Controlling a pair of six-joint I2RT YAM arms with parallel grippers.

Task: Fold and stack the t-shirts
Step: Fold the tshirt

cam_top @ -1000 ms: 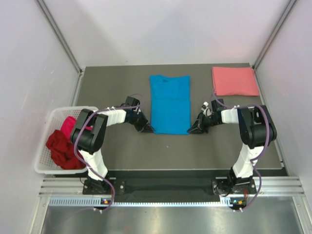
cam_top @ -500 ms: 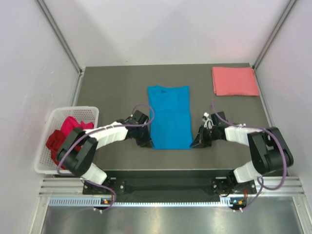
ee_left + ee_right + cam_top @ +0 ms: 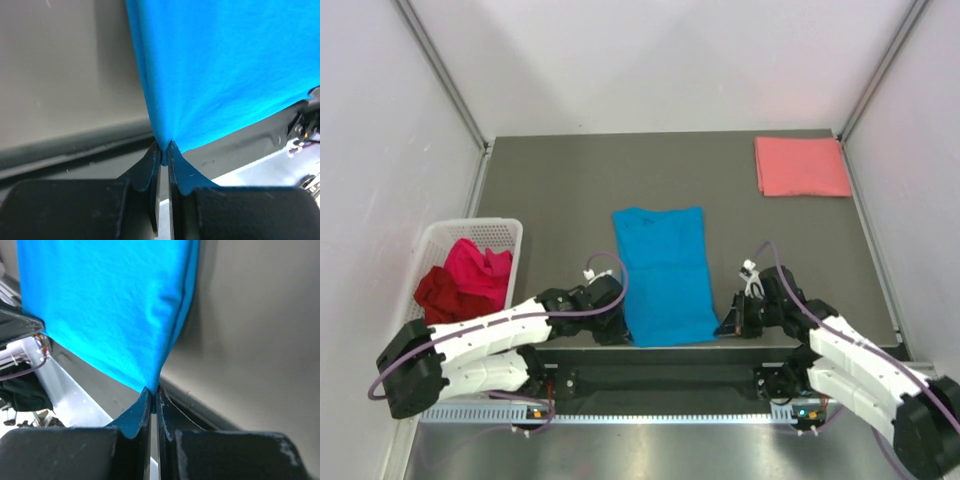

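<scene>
My left gripper carries the bright blue t-shirt's near corner outward over the bright blue t-shirt (image 3: 665, 274) onto its far end (image 3: 631, 217) next. It releases it there, since the t-shirt still lies stretched long.
The bright blue t-shirt (image 3: 665, 274) lies folded lengthwise on the dark table, its near end at the table's front edge. My left gripper (image 3: 624, 333) is shut on its near left corner (image 3: 163, 141). My right gripper (image 3: 723, 329) is shut on its near right corner (image 3: 151, 382). A salmon pink t-shirt (image 3: 802, 166) lies folded at the far right corner. The magenta t-shirt (image 3: 477, 270) and the dark red t-shirt (image 3: 442, 298) are bunched in the white basket (image 3: 428, 246) at the left.
The table's front edge (image 3: 650, 350) and the metal base rail (image 3: 660, 382) lie just below both grippers. White walls close in the table on the left, right and back.
Both grippers have moved toward the front edge, dragging the blue t-shirt with them by its near corners. The arms have folded up, their elbows swinging outward. The pink shirt and basket have not moved.
</scene>
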